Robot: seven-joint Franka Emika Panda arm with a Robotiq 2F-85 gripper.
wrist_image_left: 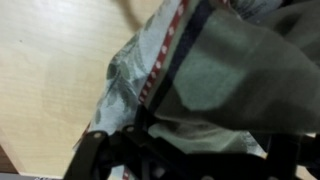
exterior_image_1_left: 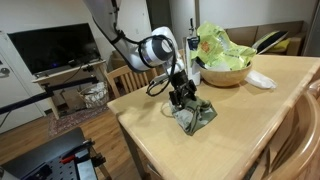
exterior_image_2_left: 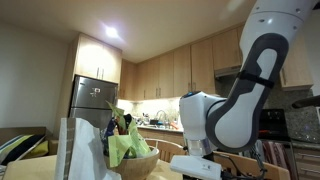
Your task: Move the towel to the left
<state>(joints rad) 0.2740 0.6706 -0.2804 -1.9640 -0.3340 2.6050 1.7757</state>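
My open fingers are already on both sides of the heap of cloth (exterior_image_1_left: 184, 106) (wrist_image_left: 209, 128), so my gripper will stay low on the towel and close around that cloth next.
The towel (exterior_image_1_left: 196, 116) is a small dark olive-grey lumpy cloth lying on the wooden table (exterior_image_1_left: 245, 130), near the middle of the part seen in an exterior view. My gripper (exterior_image_1_left: 182, 98) is down on the towel's left part, touching it. The right part of the wrist view is filled by the towel (wrist_image_left: 215, 70), with a red-and-white striped edge running across it. The gripper (wrist_image_left: 190, 150) stands open there, its dark fingers (wrist_image_left: 98, 152) wide apart and the cloth lying between them. Nothing is lifted.
A wooden bowl (exterior_image_1_left: 224, 75) holding a lime-green plastic bag (exterior_image_1_left: 220, 45) stands behind the towel, with a white napkin (exterior_image_1_left: 260, 80) beside it. A chair (exterior_image_1_left: 124, 80) stands at the table's left edge. The same bowl (exterior_image_2_left: 135, 163) shows beside my arm (exterior_image_2_left: 240, 100).
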